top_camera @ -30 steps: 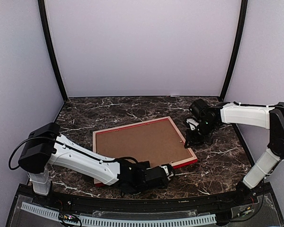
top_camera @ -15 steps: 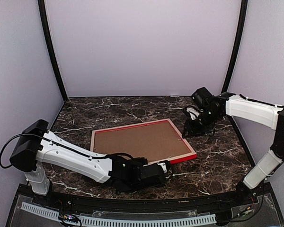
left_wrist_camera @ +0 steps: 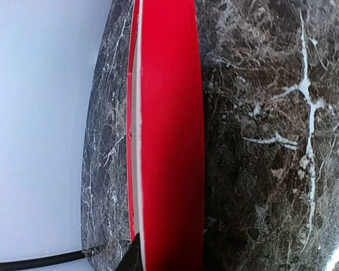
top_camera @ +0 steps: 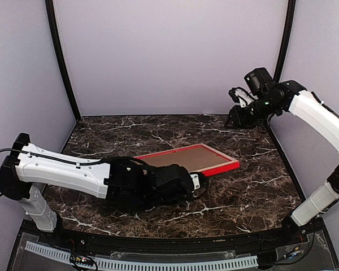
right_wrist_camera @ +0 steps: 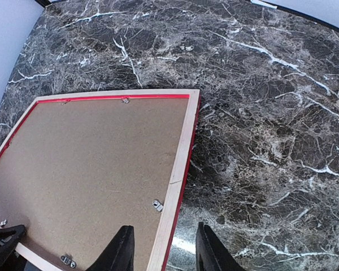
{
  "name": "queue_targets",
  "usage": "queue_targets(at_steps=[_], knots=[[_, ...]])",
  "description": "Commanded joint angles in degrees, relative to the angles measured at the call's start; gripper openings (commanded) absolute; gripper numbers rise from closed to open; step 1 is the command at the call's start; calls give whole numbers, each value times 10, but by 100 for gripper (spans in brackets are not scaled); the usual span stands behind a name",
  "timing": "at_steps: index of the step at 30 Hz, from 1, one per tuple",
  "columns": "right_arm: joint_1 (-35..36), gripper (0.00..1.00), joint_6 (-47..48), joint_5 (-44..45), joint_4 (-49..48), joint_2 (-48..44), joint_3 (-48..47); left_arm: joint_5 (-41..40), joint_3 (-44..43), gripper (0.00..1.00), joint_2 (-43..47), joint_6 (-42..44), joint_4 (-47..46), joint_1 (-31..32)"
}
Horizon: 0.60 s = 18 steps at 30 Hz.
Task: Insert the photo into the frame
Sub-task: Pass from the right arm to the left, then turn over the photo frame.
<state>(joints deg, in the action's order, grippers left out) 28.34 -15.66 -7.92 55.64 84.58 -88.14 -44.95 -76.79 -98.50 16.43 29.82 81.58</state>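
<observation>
My left gripper lifts, flips the frame [top_camera: 220, 164] to the left in the top view and brings it down onto the marble table next. The frame's backing board faces up.
The red frame [top_camera: 220, 164] lies back side up and tilted, its near edge lifted off the marble table [top_camera: 254, 186]. The brown backing board [top_camera: 183, 160] fills it, held by small metal tabs [right_wrist_camera: 157, 205]. My left gripper [top_camera: 195, 184] is shut on the frame's near edge. In the left wrist view the red edge [left_wrist_camera: 169, 141] fills the middle, with a dark finger [left_wrist_camera: 134, 258] on each side of it. My right gripper [top_camera: 235, 117] is open and empty, high above the table's far right. In its view the fingers [right_wrist_camera: 120, 251] straddle the frame's pale wood edge [right_wrist_camera: 181, 164] from far above. The photo is hidden.
The dark marble table [right_wrist_camera: 271, 113] is bounded by pale walls [top_camera: 169, 56] at the back and sides, with black corner posts [top_camera: 62, 62]. The left arm [top_camera: 68, 172] stretches low across the table's front left.
My left gripper has raised the frame's near edge, so the frame now tilts. My right arm has lifted up and back from the frame's right edge to high at the far right.
</observation>
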Motion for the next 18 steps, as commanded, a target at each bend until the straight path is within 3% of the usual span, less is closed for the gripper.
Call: queue_targets(at_steps=[1,3,9,14,18], knots=[[-8,38,9,11,20,-8,-43,6,-80,5,63,18,-16,-27],[-8,38,10,11,21,-8,-54,22,-102,0,69,27,-10,-40],[-14,43,13,15,17,-20,-81,114,-180,0,91,29,31,-98],[-15,54,35,12,-10,-45,-87,286,-237,0,114,12,82,-166],[-15,65,46,16,-58,-84,-62,359,-266,0,127,5,104,-233]])
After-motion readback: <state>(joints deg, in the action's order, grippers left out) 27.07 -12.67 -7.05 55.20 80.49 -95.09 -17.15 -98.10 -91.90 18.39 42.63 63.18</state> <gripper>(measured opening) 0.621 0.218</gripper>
